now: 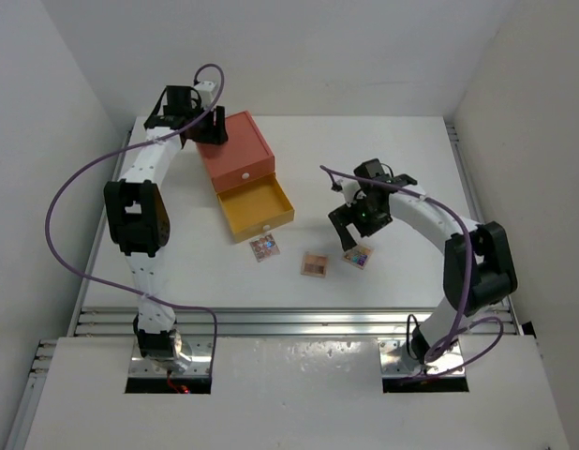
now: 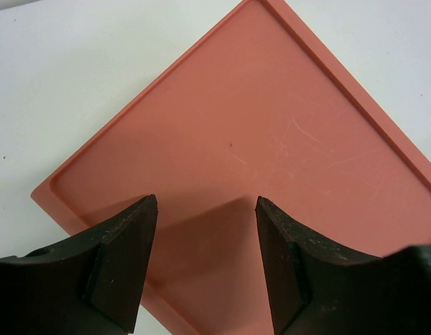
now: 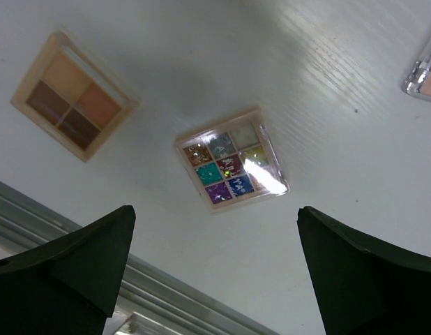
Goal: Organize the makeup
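Observation:
My right gripper needs to turn square and move down around the opposite sides of the multicoloured palette [image 1: 358, 256] [image 3: 232, 162], because the palette is below, at an angle to the open fingers.
Three small eyeshadow palettes lie on the white table near the front. A multicoloured one [image 1: 358, 256] shows in the right wrist view [image 3: 231, 162] just beyond my fingertips. A brown four-pan one [image 1: 315, 264] lies beside it [image 3: 74, 95]. A third [image 1: 264, 247] lies left of them. The corner of a clear-cased pinkish palette [image 3: 425, 70] shows at the right wrist view's edge. My right gripper [image 1: 347, 234] [image 3: 215, 209] is open and empty, above the table beside the multicoloured palette. My left gripper [image 1: 207, 131] [image 2: 205, 202] is open and empty over the orange box top [image 2: 271, 139]. No brushes are in view.
The orange drawer box [image 1: 235, 148] stands at the back left of centre. Its yellow lower drawer [image 1: 257, 208] is pulled open towards the front. A metal rail [image 1: 299, 323] [image 3: 76, 230] runs along the table's near edge. White walls close in both sides.

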`<state>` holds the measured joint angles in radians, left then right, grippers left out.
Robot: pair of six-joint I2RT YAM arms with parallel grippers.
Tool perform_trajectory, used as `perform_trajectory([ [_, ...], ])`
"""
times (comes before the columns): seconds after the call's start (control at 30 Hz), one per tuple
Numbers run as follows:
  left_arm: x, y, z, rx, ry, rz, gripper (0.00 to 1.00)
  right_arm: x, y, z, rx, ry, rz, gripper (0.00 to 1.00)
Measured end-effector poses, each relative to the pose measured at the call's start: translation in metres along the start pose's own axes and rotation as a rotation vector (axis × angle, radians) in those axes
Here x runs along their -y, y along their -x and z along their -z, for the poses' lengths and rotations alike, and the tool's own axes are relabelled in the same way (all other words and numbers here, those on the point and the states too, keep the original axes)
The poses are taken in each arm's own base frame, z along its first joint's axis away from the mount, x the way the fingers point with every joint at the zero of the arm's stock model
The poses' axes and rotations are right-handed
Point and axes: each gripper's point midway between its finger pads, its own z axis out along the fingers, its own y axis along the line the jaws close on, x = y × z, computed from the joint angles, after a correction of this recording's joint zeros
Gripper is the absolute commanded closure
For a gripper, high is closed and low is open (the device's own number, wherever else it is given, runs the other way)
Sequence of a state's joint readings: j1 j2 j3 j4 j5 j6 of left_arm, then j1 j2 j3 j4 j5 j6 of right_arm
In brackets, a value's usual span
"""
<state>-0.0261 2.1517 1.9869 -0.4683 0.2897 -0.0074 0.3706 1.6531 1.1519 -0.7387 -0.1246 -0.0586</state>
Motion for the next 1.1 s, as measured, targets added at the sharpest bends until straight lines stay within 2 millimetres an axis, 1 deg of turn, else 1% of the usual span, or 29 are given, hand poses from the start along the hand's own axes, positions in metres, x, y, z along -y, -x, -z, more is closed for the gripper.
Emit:
perform_trajectory([
  [0.07,-0.001,-0.001,0.000,-0.006,0.001,-0.009,0.35,0.002,-0.012,-0.005,-0.022,0.021,0.049,0.00],
  [0.17,-0.001,-0.002,0.000,-0.008,0.001,-0.020,0.35,-0.003,-0.030,-0.014,-0.082,0.080,0.167,0.00],
  [0.27,-0.001,-0.002,0.000,-0.008,0.001,-0.020,0.35,-0.002,-0.041,-0.030,-0.143,0.124,0.282,0.00],
  [0.37,-0.001,-0.002,0.000,-0.008,0.000,-0.020,0.35,0.002,-0.054,-0.044,-0.209,0.150,0.346,0.00],
  [0.47,-0.001,-0.002,0.000,-0.008,-0.001,-0.020,0.35,0.009,-0.049,-0.046,-0.216,0.138,0.390,0.00],
  [0.57,0.000,-0.002,0.000,-0.009,-0.003,-0.020,0.35,0.014,-0.043,-0.053,-0.221,0.126,0.416,0.00],
  [0.63,0.000,-0.002,0.000,-0.009,-0.003,-0.019,0.35,0.018,-0.043,-0.059,-0.235,0.119,0.431,0.00],
  [0.8,0.000,-0.002,0.000,-0.008,-0.003,-0.019,0.35,0.025,-0.044,-0.062,-0.254,0.068,0.469,0.00],
  [0.9,0.000,-0.002,0.000,-0.008,-0.004,-0.019,0.35,0.030,-0.046,-0.063,-0.267,0.026,0.484,0.07],
  [0.93,0.000,-0.002,0.000,-0.008,-0.004,-0.019,0.35,0.030,-0.046,-0.064,-0.269,0.019,0.487,0.15],
  [1.0,0.000,-0.002,0.000,-0.008,-0.005,-0.019,0.35,0.031,-0.046,-0.064,-0.271,0.013,0.488,0.27],
  [1.03,0.000,-0.002,0.000,-0.008,-0.007,-0.019,0.35,0.030,-0.047,-0.064,-0.275,0.011,0.487,0.40],
  [1.1,0.000,-0.002,0.000,-0.008,-0.008,-0.019,0.35,0.029,-0.047,-0.064,-0.279,0.002,0.490,0.51],
])
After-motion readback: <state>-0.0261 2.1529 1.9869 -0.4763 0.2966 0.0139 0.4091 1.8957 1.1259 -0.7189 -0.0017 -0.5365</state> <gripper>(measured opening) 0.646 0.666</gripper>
